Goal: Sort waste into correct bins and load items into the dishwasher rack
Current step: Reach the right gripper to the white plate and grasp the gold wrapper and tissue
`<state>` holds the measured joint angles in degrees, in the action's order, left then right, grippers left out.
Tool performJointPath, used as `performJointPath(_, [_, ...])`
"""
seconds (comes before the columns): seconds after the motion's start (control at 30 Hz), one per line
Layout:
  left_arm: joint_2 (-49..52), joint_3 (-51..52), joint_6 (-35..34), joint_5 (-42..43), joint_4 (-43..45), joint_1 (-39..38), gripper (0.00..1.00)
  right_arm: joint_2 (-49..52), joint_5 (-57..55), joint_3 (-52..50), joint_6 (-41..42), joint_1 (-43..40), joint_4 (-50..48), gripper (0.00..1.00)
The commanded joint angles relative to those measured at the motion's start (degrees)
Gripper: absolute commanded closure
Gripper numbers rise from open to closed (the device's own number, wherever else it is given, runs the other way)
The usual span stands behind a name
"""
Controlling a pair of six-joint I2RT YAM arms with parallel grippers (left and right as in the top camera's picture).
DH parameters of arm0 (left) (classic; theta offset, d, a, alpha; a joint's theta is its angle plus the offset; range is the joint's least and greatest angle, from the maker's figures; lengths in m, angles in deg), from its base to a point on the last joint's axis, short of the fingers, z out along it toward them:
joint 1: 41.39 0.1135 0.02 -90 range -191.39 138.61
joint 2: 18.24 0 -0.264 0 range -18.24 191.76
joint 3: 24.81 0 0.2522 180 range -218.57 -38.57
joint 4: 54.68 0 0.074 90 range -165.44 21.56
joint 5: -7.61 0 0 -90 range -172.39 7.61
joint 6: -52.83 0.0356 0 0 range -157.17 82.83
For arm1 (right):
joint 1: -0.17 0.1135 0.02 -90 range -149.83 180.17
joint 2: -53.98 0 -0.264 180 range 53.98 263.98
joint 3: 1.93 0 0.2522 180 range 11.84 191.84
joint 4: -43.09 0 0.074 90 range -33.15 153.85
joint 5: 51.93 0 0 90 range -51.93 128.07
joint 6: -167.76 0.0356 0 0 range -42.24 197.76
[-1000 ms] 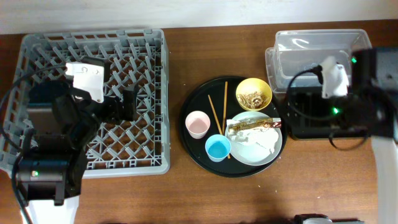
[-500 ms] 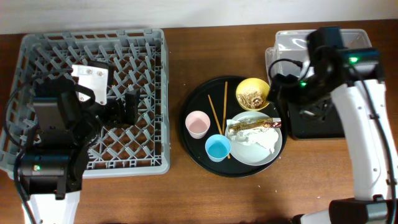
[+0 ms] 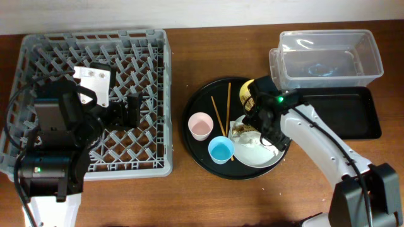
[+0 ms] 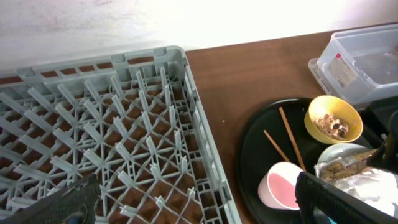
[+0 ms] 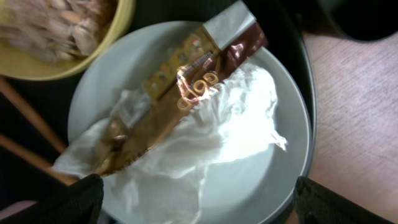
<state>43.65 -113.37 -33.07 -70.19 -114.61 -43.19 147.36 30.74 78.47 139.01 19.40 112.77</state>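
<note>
The brown-gold wrapper lies below my right gripper on top of the crumpled white napkin point(image 5: 211, 140), so next the gripper needs to lower its open fingers onto the middle of the brown-gold wrapper point(image 5: 169, 108).
The white plate point(image 3: 257, 156) on the round black tray holds the brown-gold wrapper point(image 5: 180, 93) lying over the crumpled white napkin point(image 5: 211, 140). My right gripper point(image 3: 255, 126) hangs open just above them, its fingers point(image 5: 199, 208) over the plate point(image 5: 280, 180), touching nothing. The yellow bowl point(image 4: 334, 119) with food scraps point(image 5: 50, 22) is partly hidden under the right arm in the overhead view. Pink cup point(image 3: 201, 125), blue cup point(image 3: 221, 149) and two chopsticks point(image 3: 221, 113) lie on the same tray. My left gripper point(image 3: 129, 108) is open and empty over the grey rack point(image 3: 95, 33).
The round black tray point(image 3: 196, 144) sits mid-table. The clear tub point(image 3: 325, 60) stands at the back right, with the shallow black rectangular tray point(image 3: 347, 113) in front of it. The rack point(image 4: 124, 143) fills the left side. Bare wood lies along the front edge.
My right arm swung left from over the bins and came down over the white plate. The left arm stayed almost still over the rack.
</note>
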Motion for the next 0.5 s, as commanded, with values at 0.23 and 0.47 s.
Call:
performJointPath(0.23, [0.15, -1.01, 0.74, 0.0, 0.02, -0.15, 0.01, -0.2, -0.92, -7.23, -2.73, 0.44, -11.63, 0.02])
performJointPath(0.47, [0.15, -1.01, 0.74, 0.0, 0.02, -0.15, 0.01, 0.02, -2.64, -8.63, -2.75, 0.42, -12.24, 0.02])
